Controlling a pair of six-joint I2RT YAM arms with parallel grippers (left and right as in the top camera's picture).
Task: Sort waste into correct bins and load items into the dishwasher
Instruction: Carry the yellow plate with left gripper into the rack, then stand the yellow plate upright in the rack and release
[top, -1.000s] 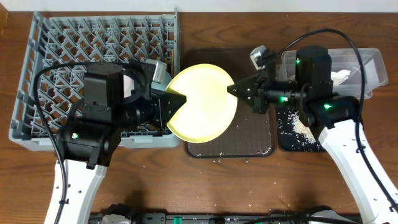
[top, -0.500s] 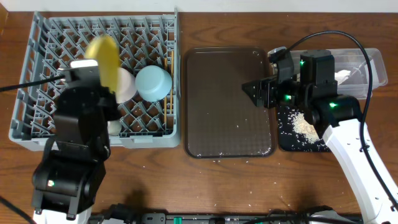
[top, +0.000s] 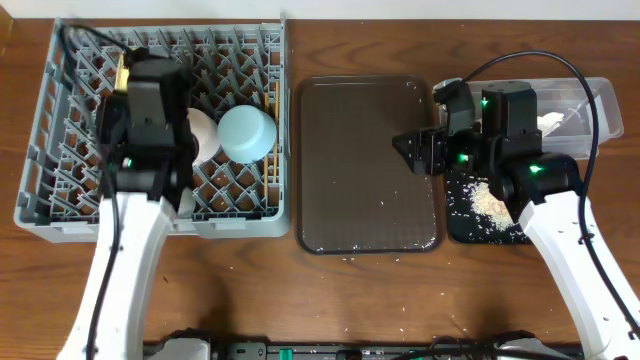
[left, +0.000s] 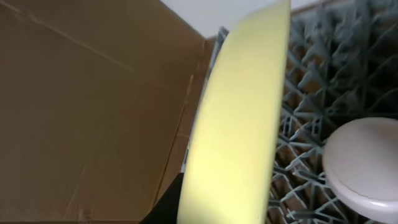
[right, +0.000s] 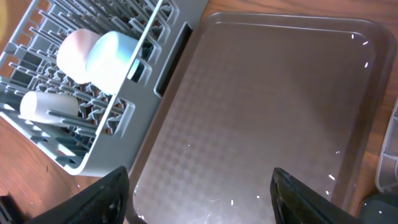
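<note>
My left gripper lowers the on-edge plate among the free rack wires (left: 297, 149) below it, beside the cream bowl, next and releases the plate's rim.
In the left wrist view the pale-yellow plate (left: 239, 124) stands on edge, and my left gripper (left: 214, 214) is shut on its rim above the grey dishwasher rack (left: 323, 68). From overhead the left arm hides most of the plate (top: 122, 73), which hangs over the rack's back left (top: 60, 200). In the rack lie the cream bowl (top: 207, 135), the light-blue bowl (top: 247, 133), the white cup (right: 37, 106) and the chopsticks (top: 270, 120). My right gripper (top: 405, 148) stands open and empty over the brown tray's right edge, its fingers (right: 109, 196) far apart.
The brown serving tray (top: 365, 170) lies mid-table with a few grains on it. The black tray (top: 462, 228) holds rice scraps (top: 488, 200). Behind it, the clear tub (top: 600, 95) holds the white napkin (top: 550, 122). Brown cardboard (left: 81, 112) stands left of the rack.
Both grippers held the plate over the brown tray. The right gripper has let go, opened and drawn back right. The left arm has carried the plate over the rack and tipped it on edge.
</note>
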